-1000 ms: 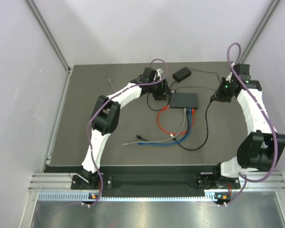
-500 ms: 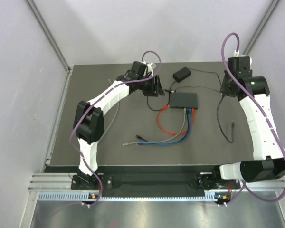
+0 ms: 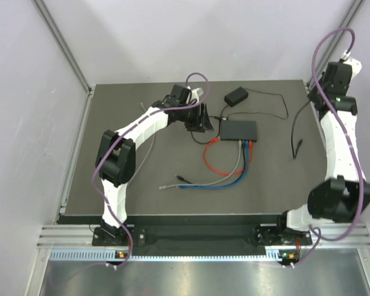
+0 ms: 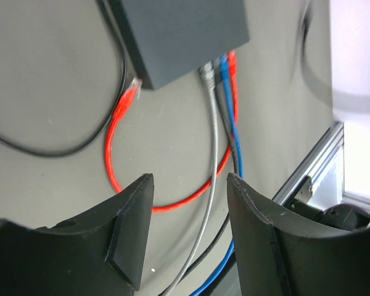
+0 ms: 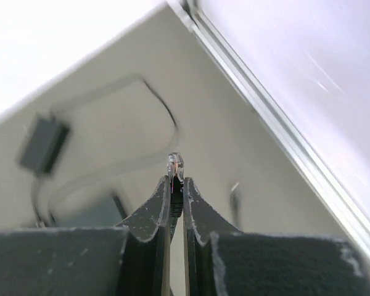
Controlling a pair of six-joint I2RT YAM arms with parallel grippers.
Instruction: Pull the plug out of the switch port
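My right gripper lowers and comes back over bare table (image 3: 306, 148) (image 5: 266, 196) beside the metal bar next, since the held plug's black cable hangs clear of the switch.
The switch (image 3: 238, 129) is a flat dark grey box at mid-table, also seen in the left wrist view as the switch (image 4: 179, 31). Grey, blue and red plugs (image 4: 217, 68) sit in its front ports, and a loose red plug (image 4: 131, 94) lies beside its corner. My left gripper (image 3: 203, 117) hovers just left of the switch, and in its own view the left gripper (image 4: 188, 182) is open over the cables with nothing between its fingers. My right gripper (image 3: 313, 97) is raised at the far right edge. In its own view the right gripper (image 5: 175, 182) is shut on a clear-tipped plug (image 5: 175, 164) with a black boot.
A black adapter block (image 3: 237, 95) with a thin cord lies behind the switch. A black cable (image 3: 294, 132) hangs from the right gripper down to the table. Red, grey and blue cables (image 3: 229, 174) loop in front of the switch. A metal rail (image 5: 277, 129) borders the table at the right.
My right arm has swung up and away from the switch's right side to the far right edge, carrying the plug and dragging the black cable along. The left gripper stays beside the switch.
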